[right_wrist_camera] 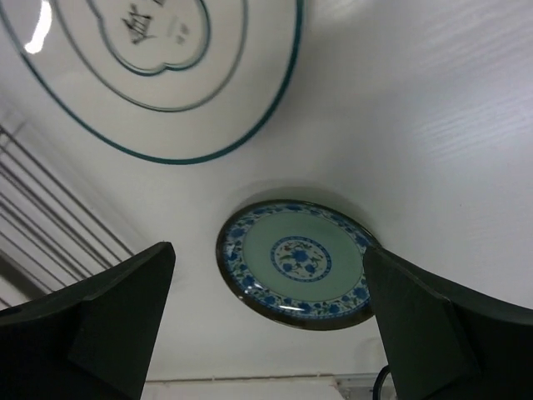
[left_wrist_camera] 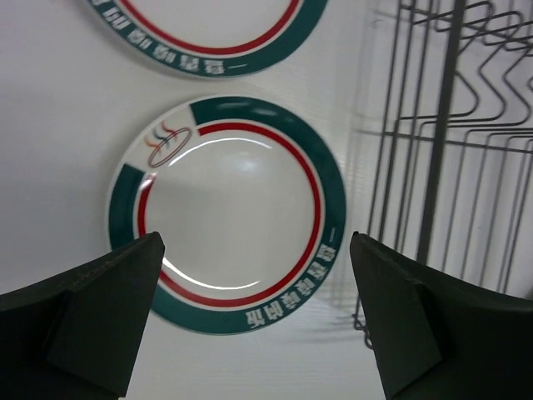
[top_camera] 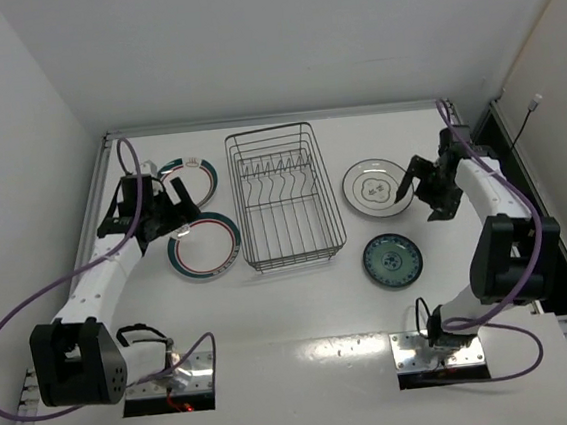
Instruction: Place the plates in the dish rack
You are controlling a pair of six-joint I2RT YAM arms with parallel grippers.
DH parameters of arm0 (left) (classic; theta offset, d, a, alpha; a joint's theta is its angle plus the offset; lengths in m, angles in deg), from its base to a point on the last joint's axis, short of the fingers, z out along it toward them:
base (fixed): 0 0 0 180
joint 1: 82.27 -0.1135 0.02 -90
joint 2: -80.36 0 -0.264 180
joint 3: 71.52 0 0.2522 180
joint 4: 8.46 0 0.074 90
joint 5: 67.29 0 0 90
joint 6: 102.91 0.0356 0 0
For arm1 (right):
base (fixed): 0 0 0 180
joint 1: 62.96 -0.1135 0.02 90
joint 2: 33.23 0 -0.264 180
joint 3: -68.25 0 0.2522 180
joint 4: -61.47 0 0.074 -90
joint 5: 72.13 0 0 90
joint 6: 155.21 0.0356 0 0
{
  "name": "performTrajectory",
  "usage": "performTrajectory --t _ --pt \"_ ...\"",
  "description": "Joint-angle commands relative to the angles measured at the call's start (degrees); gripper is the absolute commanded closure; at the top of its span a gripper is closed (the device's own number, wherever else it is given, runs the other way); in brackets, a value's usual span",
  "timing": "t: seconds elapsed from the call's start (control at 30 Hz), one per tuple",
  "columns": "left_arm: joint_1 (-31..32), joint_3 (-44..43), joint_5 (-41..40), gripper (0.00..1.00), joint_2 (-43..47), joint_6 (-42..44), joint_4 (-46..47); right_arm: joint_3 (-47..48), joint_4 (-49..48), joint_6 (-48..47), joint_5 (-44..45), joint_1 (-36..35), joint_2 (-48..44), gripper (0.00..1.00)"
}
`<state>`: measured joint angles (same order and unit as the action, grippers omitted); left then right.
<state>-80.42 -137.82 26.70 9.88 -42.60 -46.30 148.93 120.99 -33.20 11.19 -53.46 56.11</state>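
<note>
My right gripper should next move back toward my base, then down to the rim of the teal patterned plate point(top_camera: 393, 260) opposite the rack.
The dish rack point(top_camera: 284, 194), a dark wire basket with upright tines, stands mid-table; its wires also show as the rack point(left_wrist_camera: 450, 158). To its left lie two plates with teal-and-red rims, the far one point(top_camera: 197, 171) and the near one point(top_camera: 205, 247). My left gripper point(top_camera: 184, 204) hovers open between them, looking down on the near plate point(left_wrist_camera: 229, 212), nothing in its jaws. Right of the rack lie a white plate point(top_camera: 375, 188) and a smaller teal patterned plate point(top_camera: 393, 260). My right gripper point(top_camera: 417, 195) hangs open at the white plate's right edge, with the teal plate point(right_wrist_camera: 296, 262) seen between its fingers.
White walls and a raised rim close the table at the back and sides. A black rail point(top_camera: 525, 164) runs along the right edge. Purple cables point(top_camera: 13, 329) loop off both arms. The arm bases sit at the near edge.
</note>
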Motion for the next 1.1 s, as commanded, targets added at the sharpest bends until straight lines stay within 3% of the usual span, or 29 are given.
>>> performTrajectory --t 0.0,0.33,0.6,0.7,0.83,0.87,1.0,1.03,1.07 --pt "0.09 2.6 -4.68 0.07 4.29 2.71 0.61 -5.1 -1.19 1.65 -0.53 0.96 -2.06 0.07" --pt "0.09 8.59 -5.22 0.07 7.72 4.47 1.14 -18.04 -1.72 1.13 0.61 7.28 -4.44 0.07" --pt "0.09 8.59 -5.22 0.06 8.25 4.47 1.66 -23.49 -4.44 -0.45 -5.43 11.6 0.04 0.08" --pt "0.09 8.59 -5.74 0.06 8.25 4.47 1.66 -25.86 -6.37 -0.46 -9.3 11.6 1.35 0.14" --pt "0.09 8.59 -5.75 0.06 8.25 4.47 1.14 -28.85 -10.07 -0.46 -14.14 11.07 3.29 0.38" --pt "0.09 8.59 -5.75 0.06 7.73 4.99 1.14 -29.38 -11.38 -0.46 -15.54 11.07 3.3 0.49" --pt "0.09 8.59 -5.75 0.06 7.72 5.0 0.61 -29.91 -11.92 -1.77 -16.26 11.07 3.82 0.78" --pt "0.09 8.59 -5.75 0.06 7.72 5.0 0.61 -29.39 -10.96 -1.78 -16.26 11.07 3.82 0.96" --pt "0.09 8.59 -5.75 0.06 7.72 5.0 0.61 -29.39 -10.34 -2.47 -16.26 11.07 3.82 1.0"
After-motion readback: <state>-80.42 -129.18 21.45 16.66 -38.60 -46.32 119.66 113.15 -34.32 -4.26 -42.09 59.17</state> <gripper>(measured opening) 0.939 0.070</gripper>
